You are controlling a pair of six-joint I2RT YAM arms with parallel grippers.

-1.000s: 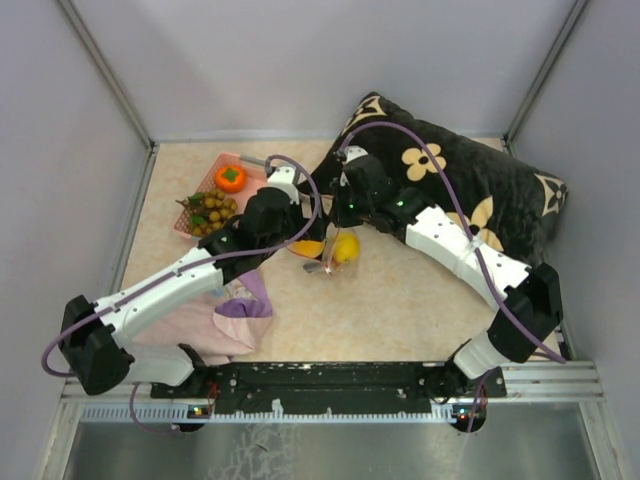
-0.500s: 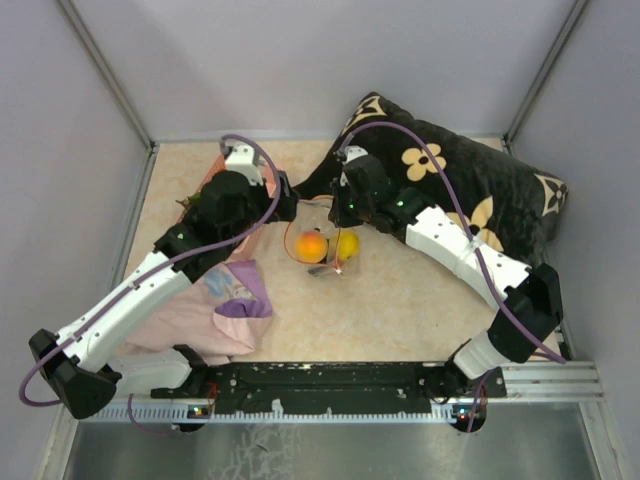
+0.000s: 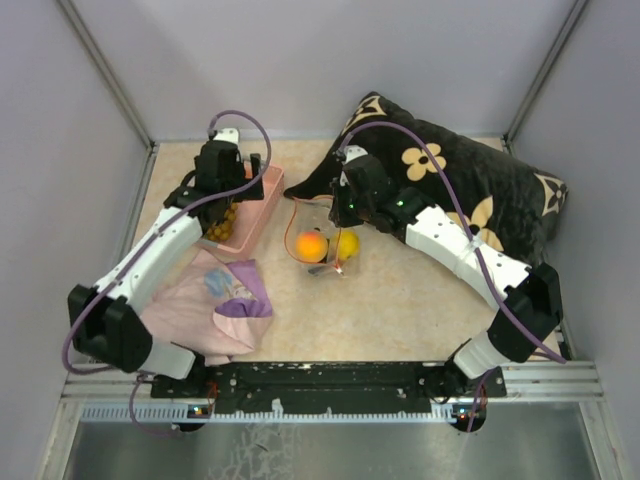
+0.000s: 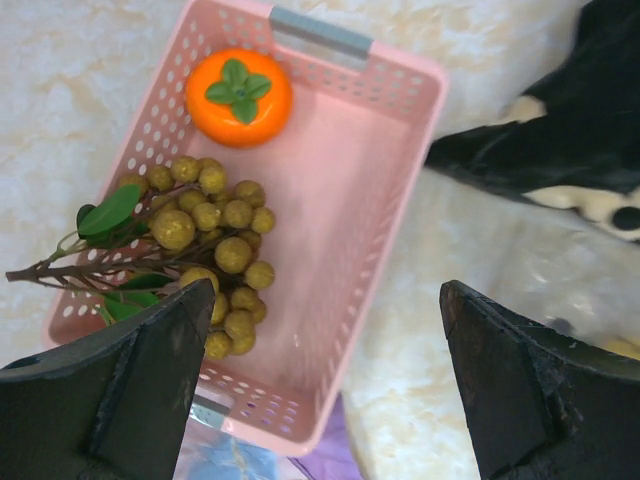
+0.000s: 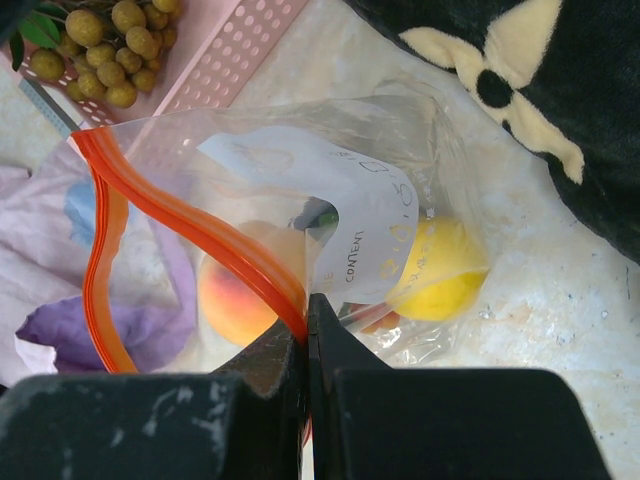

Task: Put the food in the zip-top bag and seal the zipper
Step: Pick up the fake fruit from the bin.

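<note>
My left gripper needs to move outward and down onto the fruit next, since the persimmon at the basket's far end (image 4: 238, 99) lies below and outward of my open fingers.
The clear zip-top bag (image 3: 322, 232) lies mid-table with its mouth held open. My right gripper (image 5: 308, 312) is shut on its orange-red zipper strip (image 5: 180, 215); it also shows in the top view (image 3: 345, 206). An orange round fruit (image 5: 238, 292) and a yellow fruit (image 5: 442, 266) lie inside the bag. The slider is not in view. My left gripper (image 4: 328, 290) is open and empty above the pink basket (image 4: 400, 170), which holds the persimmon (image 4: 240, 97) and the olive-brown grape bunch (image 4: 215, 240). I see no dark purple grapes clearly.
A black flowered pillow (image 3: 460, 190) lies at the back right, just behind the bag. A pink-purple folded cloth (image 3: 200, 310) lies near the front left, by the basket's near end. Grey walls close in the table on three sides.
My left gripper has let go of the orange fruit in the bag and swung back left to above the basket. The right gripper has kept its hold on the zipper strip.
</note>
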